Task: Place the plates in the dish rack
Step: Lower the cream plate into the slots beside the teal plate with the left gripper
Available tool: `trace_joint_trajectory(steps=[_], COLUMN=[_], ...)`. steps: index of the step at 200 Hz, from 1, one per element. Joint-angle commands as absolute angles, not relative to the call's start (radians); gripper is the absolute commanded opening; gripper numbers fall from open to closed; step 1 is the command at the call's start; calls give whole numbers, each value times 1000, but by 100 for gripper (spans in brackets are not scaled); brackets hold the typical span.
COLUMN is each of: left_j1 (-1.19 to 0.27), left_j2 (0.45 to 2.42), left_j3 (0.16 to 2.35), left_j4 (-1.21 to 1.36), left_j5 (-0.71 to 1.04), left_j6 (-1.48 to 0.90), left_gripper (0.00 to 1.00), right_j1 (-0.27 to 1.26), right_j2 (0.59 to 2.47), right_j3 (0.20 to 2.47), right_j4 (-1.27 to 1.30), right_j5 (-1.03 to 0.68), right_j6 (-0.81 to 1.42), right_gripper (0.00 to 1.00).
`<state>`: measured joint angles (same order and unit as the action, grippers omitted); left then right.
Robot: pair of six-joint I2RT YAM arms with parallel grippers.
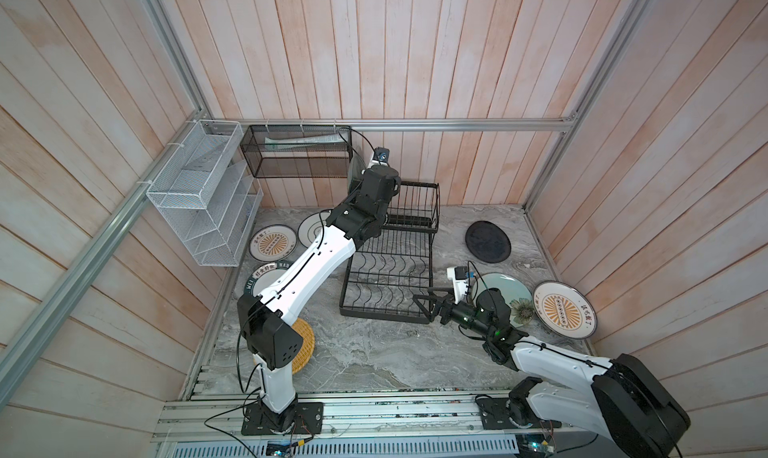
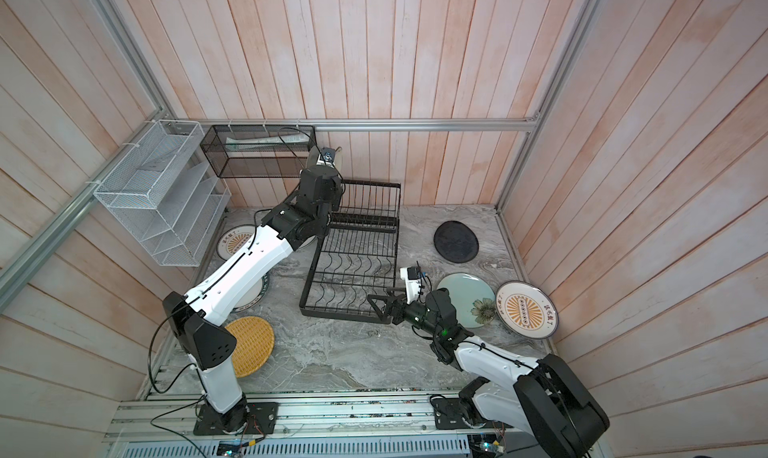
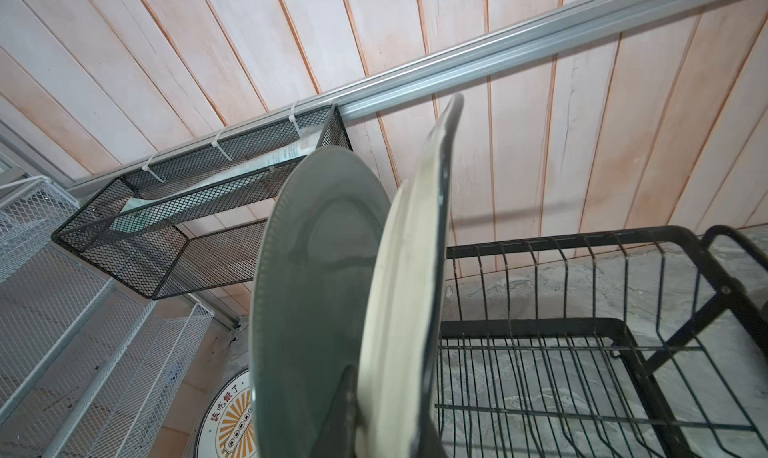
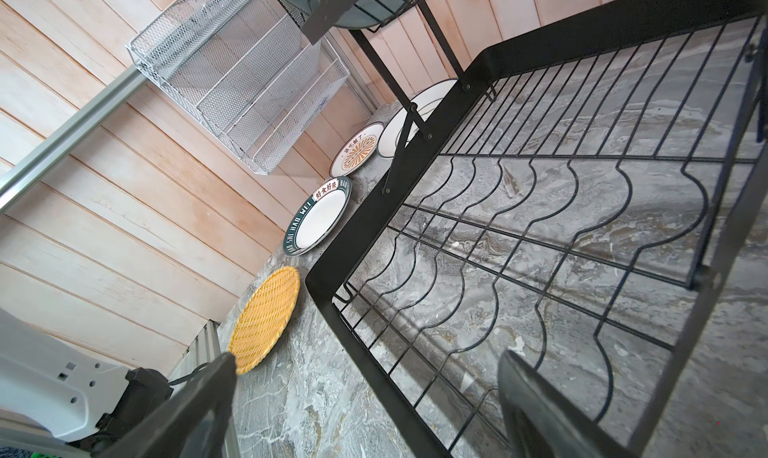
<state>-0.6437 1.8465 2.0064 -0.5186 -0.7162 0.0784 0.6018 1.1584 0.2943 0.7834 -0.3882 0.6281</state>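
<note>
The upper shelf's end is below the left gripper, so next the gripper will lower the cream plate, already upright, onto the wires there beside the grey-green plate and release it.
The black wire dish rack (image 1: 390, 268) stands mid-table. A grey-green plate (image 3: 316, 268) stands on edge at its raised upper tier. Right beside it my left gripper (image 3: 390, 418) is shut on a cream plate (image 3: 399, 310), held upright above that tier's left end. My right gripper (image 1: 424, 306) is open and empty over the lower tier's front right corner (image 4: 332, 285). Flat on the table to the left lie a sunburst plate (image 1: 272, 243), a lettered plate (image 1: 266, 277) and a yellow ribbed plate (image 1: 303, 343). To the right lie a black plate (image 1: 487, 241), a pale green plate (image 1: 507, 298) and another sunburst plate (image 1: 564, 309).
A white mesh organizer (image 1: 203, 198) hangs on the left wall. A black mesh basket (image 1: 297, 152) hangs on the back rail, close to the left of the held plate. A white ringed plate (image 1: 309, 227) lies partly under my left arm. Bare marble (image 1: 374, 352) lies in front of the rack.
</note>
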Motion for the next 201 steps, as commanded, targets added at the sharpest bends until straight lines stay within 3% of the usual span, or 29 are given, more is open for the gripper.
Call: trace_joint_trajectory(steps=[1, 201], left_j1=[-632, -597], left_j2=[1841, 1945], left_j3=[2077, 2119], left_j4=[-397, -538], left_j5=[-727, -686], left_j6=[113, -19], left_gripper=[0, 0], right_j1=[612, 618], right_j2=[1170, 1194], right_j3=[306, 322], right_j4=[811, 804], right_j5=[-411, -423], right_j6=[632, 634], right_gripper=[98, 98])
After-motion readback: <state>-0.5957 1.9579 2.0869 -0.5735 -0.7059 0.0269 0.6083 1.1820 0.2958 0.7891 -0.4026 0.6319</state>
